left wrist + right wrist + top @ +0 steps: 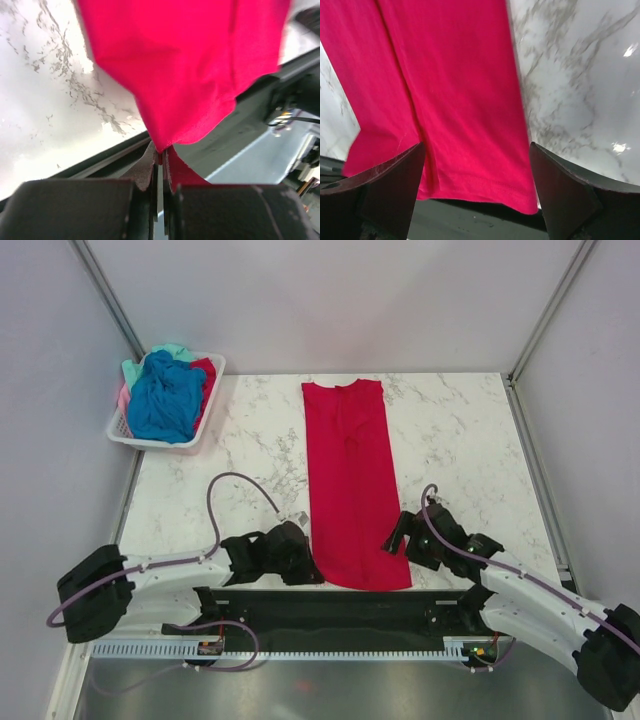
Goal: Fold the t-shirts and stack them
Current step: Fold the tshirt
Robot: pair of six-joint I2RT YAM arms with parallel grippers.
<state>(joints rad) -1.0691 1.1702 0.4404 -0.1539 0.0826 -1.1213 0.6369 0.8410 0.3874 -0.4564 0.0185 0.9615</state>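
The t-shirt hem's free corner (407, 585) (529, 204) lies below my right gripper and back toward the base bar. My right gripper draws its open fingers back and down onto it next.
A crimson t-shirt (350, 480) lies folded into a long narrow strip down the middle of the marble table, collar at the far end. My left gripper (305, 558) is at the strip's near left corner, shut on the cloth (185, 75), which rises from between the fingers (146, 167). My right gripper (398, 538) is open at the near right corner, its fingers (395, 180) standing wide on either side of the hem (485, 185) without touching it. Blue (165, 395), teal (170, 350), pink and red shirts are heaped in the basket.
A white slatted basket (150, 440) stands at the table's far left corner. A black base rail (340, 610) runs along the near edge. Grey walls close in the table on the left, right and back.
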